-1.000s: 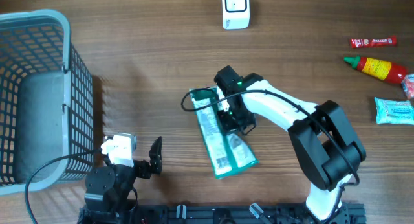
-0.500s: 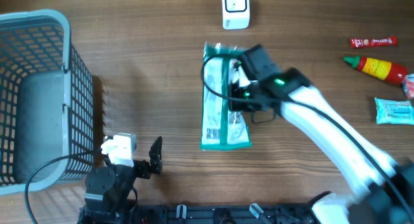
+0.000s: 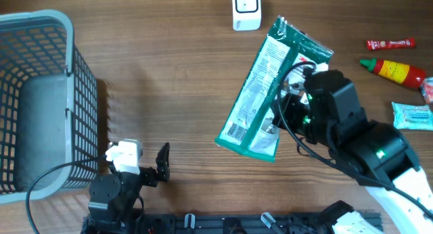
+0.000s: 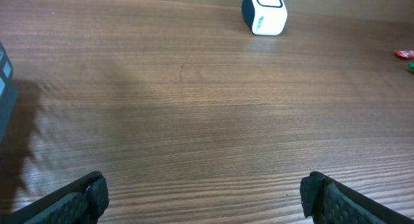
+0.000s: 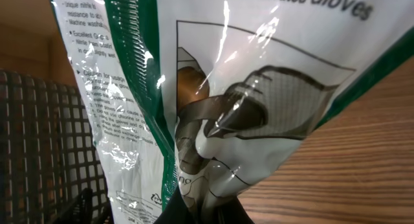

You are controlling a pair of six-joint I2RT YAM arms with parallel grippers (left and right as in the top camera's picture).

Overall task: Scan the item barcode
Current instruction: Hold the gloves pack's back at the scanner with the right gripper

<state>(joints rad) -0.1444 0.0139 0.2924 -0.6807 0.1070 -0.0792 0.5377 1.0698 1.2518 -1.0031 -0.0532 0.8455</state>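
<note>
The barcode [image 3: 237, 131] is still away from the white scanner, so my right gripper should next go outward there, then across to release the packet beyond the red sachet.
The item is a green-and-white packet of gloves [image 3: 267, 85], held up off the table and tilted, with its barcode [image 3: 237, 131] at the lower left corner facing up. My right gripper [image 3: 287, 109] is shut on the packet's right edge; in the right wrist view the packet [image 5: 259, 88] fills the frame and the gripper [image 5: 207, 208] pinches its lower edge. The white scanner [image 3: 246, 9] stands at the far edge of the table, just up and left of the packet's top. My left gripper [image 4: 204, 191] hangs open over bare wood at the front left, far from the scanner [image 4: 264, 10].
A grey wire basket [image 3: 40, 31] takes up the left side and shows behind the packet in the right wrist view [image 5: 39, 140]. At the far right lie a red sauce bottle [image 3: 396, 70], a red sachet [image 3: 390, 43] and a pale blue packet [image 3: 413, 115].
My right arm has lifted the packet off the table and carried it up and to the right, toward the scanner, tilting it. The left arm has not moved.
</note>
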